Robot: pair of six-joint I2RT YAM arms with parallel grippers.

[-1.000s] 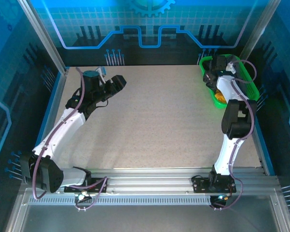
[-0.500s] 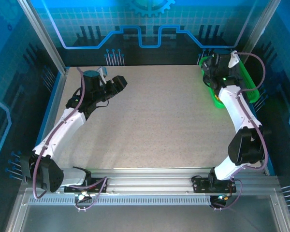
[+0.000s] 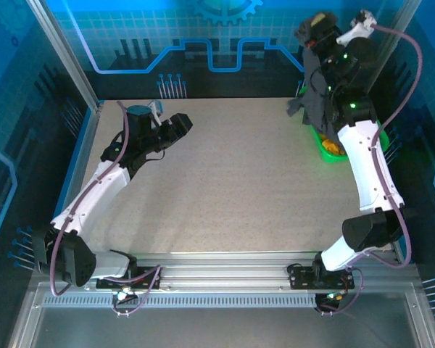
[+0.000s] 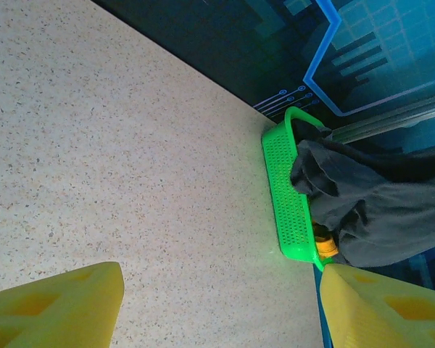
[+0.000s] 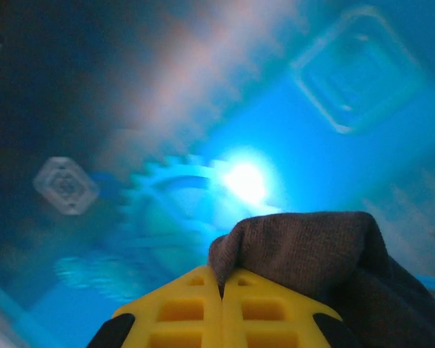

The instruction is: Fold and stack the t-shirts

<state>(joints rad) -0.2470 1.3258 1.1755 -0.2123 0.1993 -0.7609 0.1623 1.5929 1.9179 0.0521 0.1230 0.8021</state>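
Note:
The middle of the table is bare, so my right gripper will swing over it toward my left gripper, then go down to release the charcoal t-shirt point(image 3: 320, 101).
My right gripper point(image 3: 317, 32) is raised high over the back right corner, shut on a charcoal t-shirt point(image 3: 320, 101) that hangs down from it over the green basket point(image 3: 326, 151). In the right wrist view the yellow fingers point(image 5: 196, 304) pinch a fold of that dark fabric point(image 5: 312, 246). The left wrist view shows the charcoal t-shirt point(image 4: 377, 203) draped out of the basket point(image 4: 288, 203), with a bit of orange t-shirt point(image 4: 325, 248) inside. My left gripper point(image 3: 181, 125) hovers open over the back left of the table, nothing between its fingers point(image 4: 58, 308).
The speckled table point(image 3: 232, 181) stretches between the arms. Blue walls and metal frame posts enclose it. The basket sits against the right wall at the back.
The right arm has lifted from inside the basket to high above it, drawing the charcoal t-shirt up out of it. The left arm has stayed put.

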